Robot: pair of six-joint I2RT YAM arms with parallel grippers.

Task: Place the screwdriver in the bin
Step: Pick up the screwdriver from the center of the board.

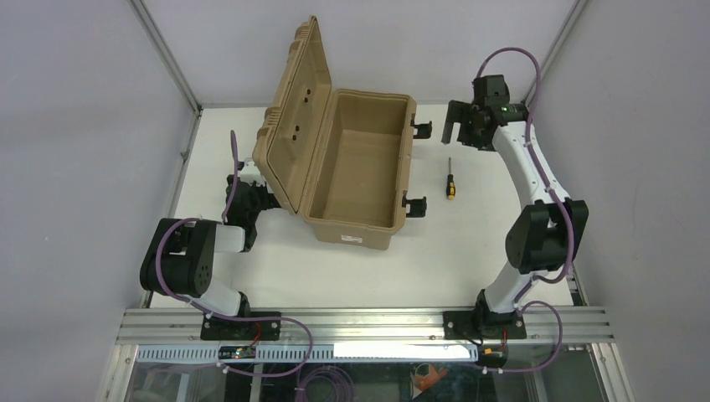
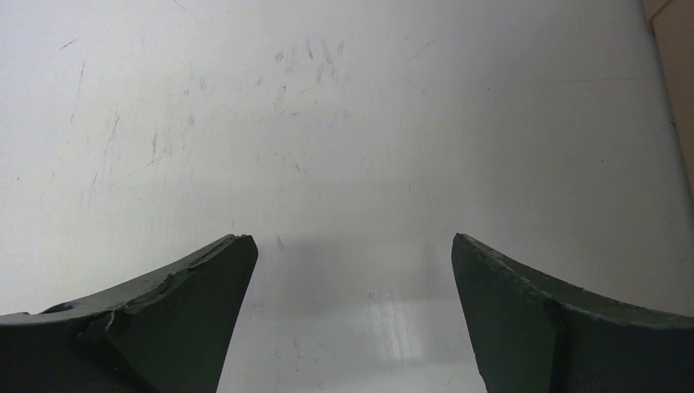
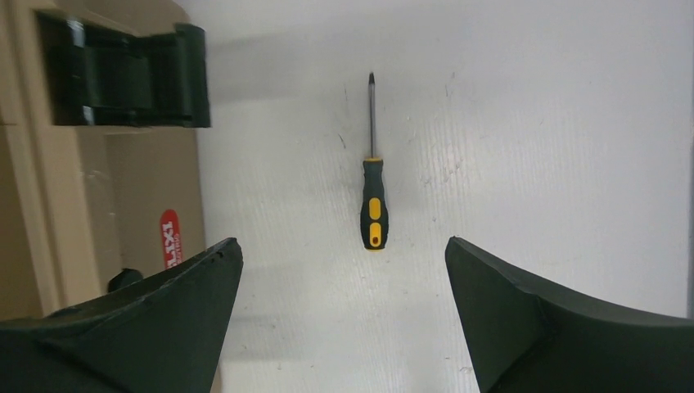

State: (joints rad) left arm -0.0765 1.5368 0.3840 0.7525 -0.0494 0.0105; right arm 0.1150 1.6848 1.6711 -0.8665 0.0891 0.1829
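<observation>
My right gripper should next go down onto the screwdriver's yellow and black handle (image 1: 450, 191) (image 3: 375, 211) and close across it, because the bare table on both sides leaves room for the open fingers.
The screwdriver (image 1: 450, 186), with a yellow and black handle and a thin dark shaft, lies flat on the white table to the right of the bin (image 1: 400, 180). The bin is a tan case with its lid standing open to the left. My right gripper (image 1: 456, 130) hovers open above the screwdriver, apart from it. In the right wrist view the screwdriver (image 3: 373, 205) lies ahead of the right gripper (image 3: 344, 246), with nothing between the fingers. My left gripper (image 1: 237, 186) sits low behind the open lid; in its wrist view the left gripper (image 2: 353, 239) is open over bare table.
Black latches (image 1: 414, 203) stick out from the bin's right side, one of them (image 3: 123, 78) close to the left of the screwdriver. A strip of the bin's tan wall (image 2: 675, 49) shows at the left wrist view's right edge. Grey walls enclose the table.
</observation>
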